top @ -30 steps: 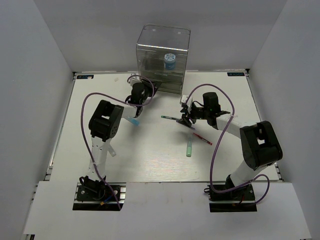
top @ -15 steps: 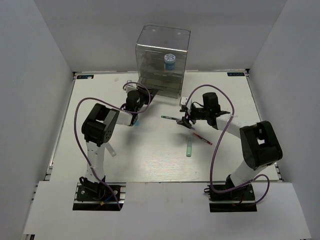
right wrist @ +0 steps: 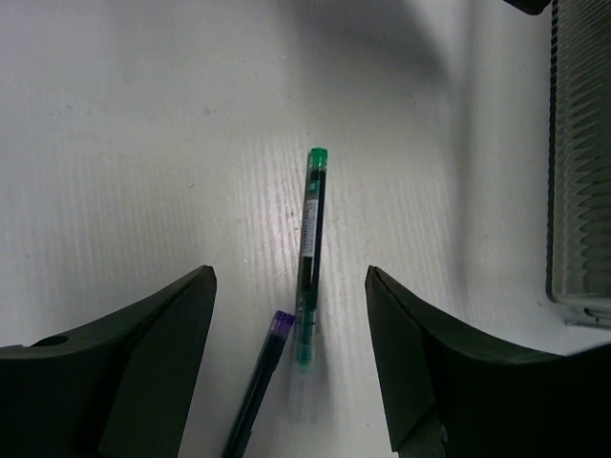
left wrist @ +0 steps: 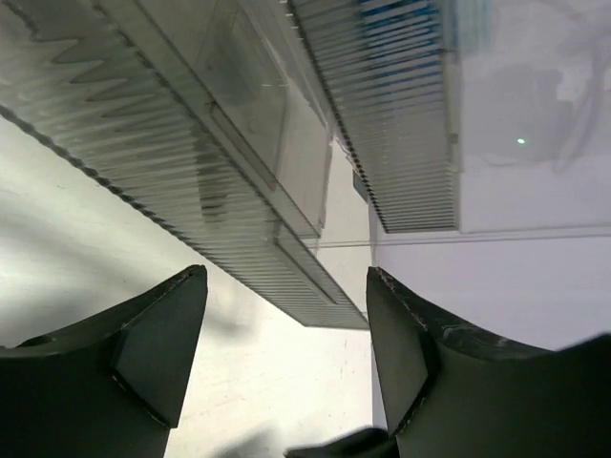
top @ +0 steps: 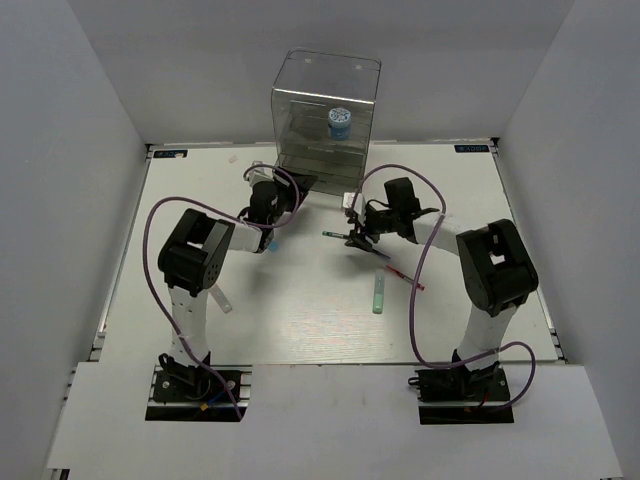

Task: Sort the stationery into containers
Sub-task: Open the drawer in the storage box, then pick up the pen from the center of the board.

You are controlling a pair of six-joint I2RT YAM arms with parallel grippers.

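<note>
My right gripper will move down and to the left in the top view, onto the dark pen's labelled body [top: 337, 235] [right wrist: 309, 231], and close there, because a purple tip is crowding one end of the pen.
The container [top: 326, 110] is a tall clear box with grey-tinted drawers [left wrist: 239, 172] at the table's back; a round blue-white pot [top: 340, 121] shows inside it. My left gripper [top: 272, 200] hovers open and empty just before the drawers, its fingers [left wrist: 143, 353] apart. My right gripper [right wrist: 289, 277] stands open above a dark pen with green ends [right wrist: 308, 258], seen from above as the dark pen [top: 338, 235]. A purple-tipped pen [right wrist: 256, 396] lies beside it. A red pen [top: 405, 277] and a green marker [top: 379, 294] lie nearer. A blue-capped marker [top: 267, 242] lies under the left arm.
A ribbed drawer edge [right wrist: 578, 191] stands to the right of my right gripper. A small white stick-like item [top: 222, 300] lies by the left arm's base link. Purple cables loop over both arms. White walls enclose the table on three sides.
My left gripper has drawn back a little from the drawers and opened. The right arm has swung left, its gripper now over the green-ended pen.
</note>
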